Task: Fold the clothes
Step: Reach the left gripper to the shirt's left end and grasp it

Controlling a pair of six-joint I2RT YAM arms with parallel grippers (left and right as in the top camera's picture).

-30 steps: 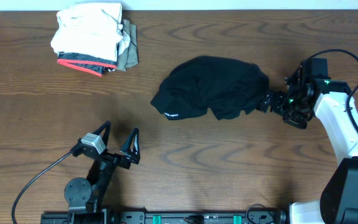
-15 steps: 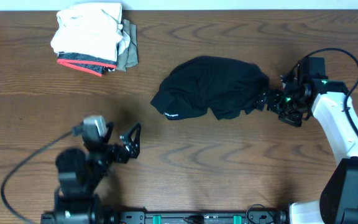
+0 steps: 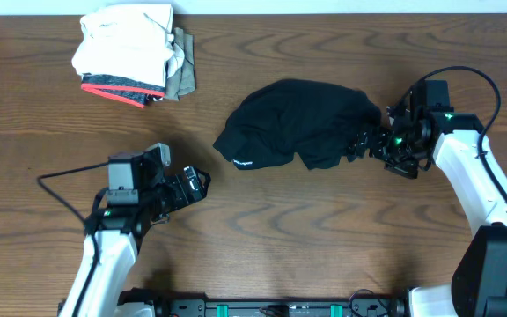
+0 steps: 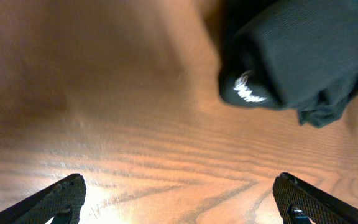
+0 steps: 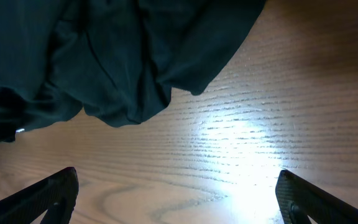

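Note:
I will lower my left gripper toward the right in the overhead view next, onto the logo corner of the black garment.
A crumpled black garment with a small white logo lies in the middle of the table. It also shows in the left wrist view at the upper right and in the right wrist view across the top. My right gripper is open and empty just right of the garment's right edge, over bare wood. My left gripper is open and empty, lower left of the garment, a short way from its logo corner; its fingers frame bare wood.
A stack of folded clothes, white on top with a red-edged layer and an olive piece, sits at the far left of the table. The table's back edge runs just behind it. A cable trails from the left arm.
My left arm has risen from its folded pose and swung its gripper right toward the garment. My right gripper has moved a little left, closer to the garment's right edge.

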